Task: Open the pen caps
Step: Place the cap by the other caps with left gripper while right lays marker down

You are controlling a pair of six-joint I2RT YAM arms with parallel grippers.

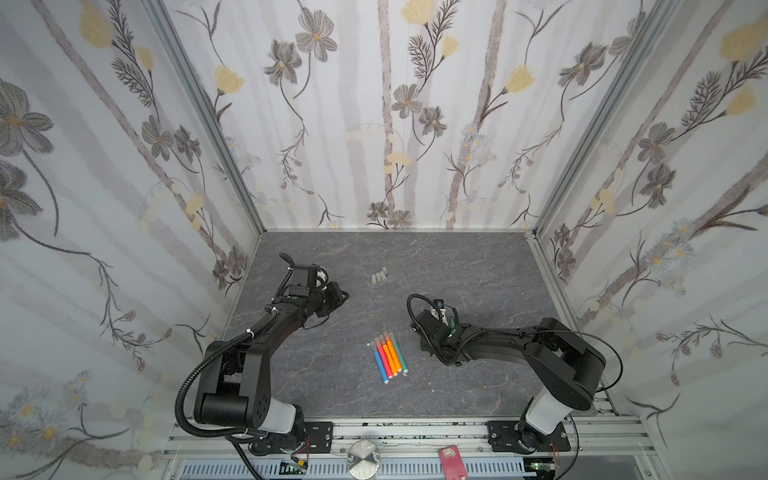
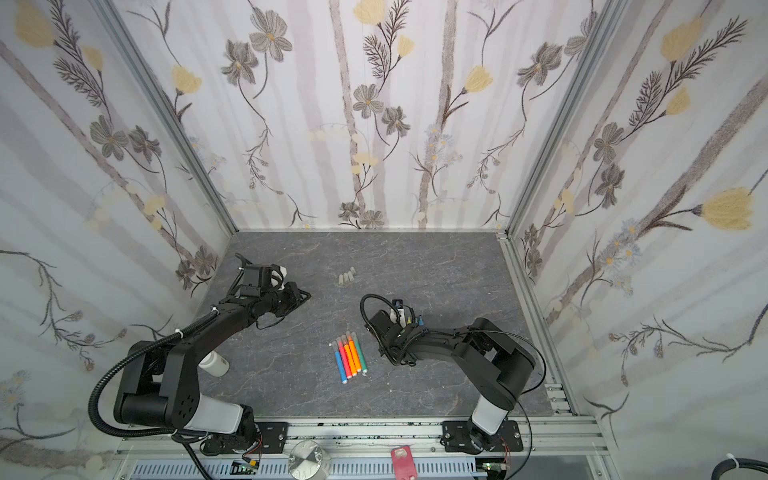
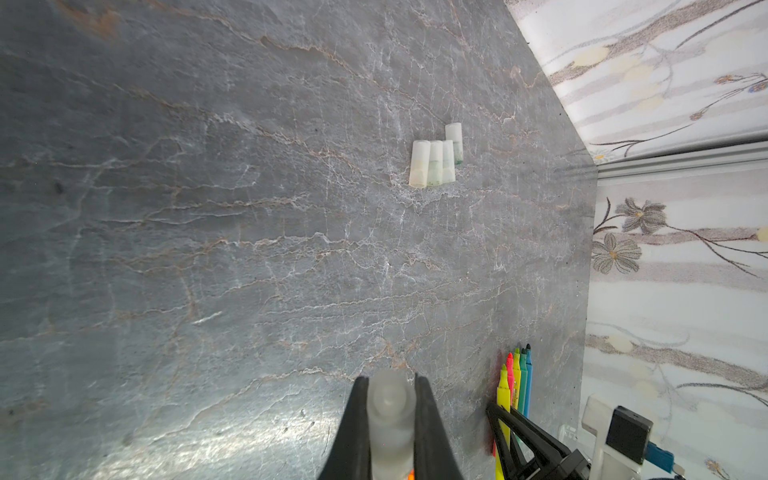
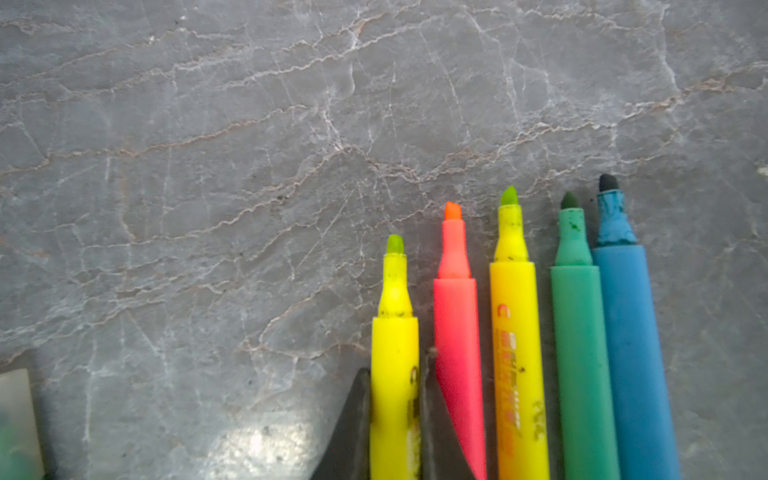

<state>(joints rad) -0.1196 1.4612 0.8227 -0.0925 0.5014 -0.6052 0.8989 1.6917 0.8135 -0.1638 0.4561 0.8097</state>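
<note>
My left gripper moves outward and down to the bare tabletop beside the loose pen caps next and releases its cap, since they lie gathered side by side.
My left gripper (image 3: 390,386) is shut on a translucent pen cap (image 3: 390,419); a speck of orange shows behind the cap at the frame edge. In both top views it (image 1: 345,296) hovers at the left of the grey table. Several loose pen caps (image 1: 380,277) (image 3: 434,162) lie side by side further back. My right gripper (image 4: 395,382) is shut on an uncapped yellow pen (image 4: 394,332), beside pink, yellow, green and blue uncapped pens (image 4: 582,332) lying on the table. A row of capped pens (image 1: 388,358) (image 2: 351,356) lies in the middle front.
Flowered walls close in the table (image 1: 478,266) on three sides. A white bottle (image 2: 214,363) stands behind the left arm's elbow. On the front rail sit a metal knob (image 1: 364,457) and a red tag (image 1: 452,457).
</note>
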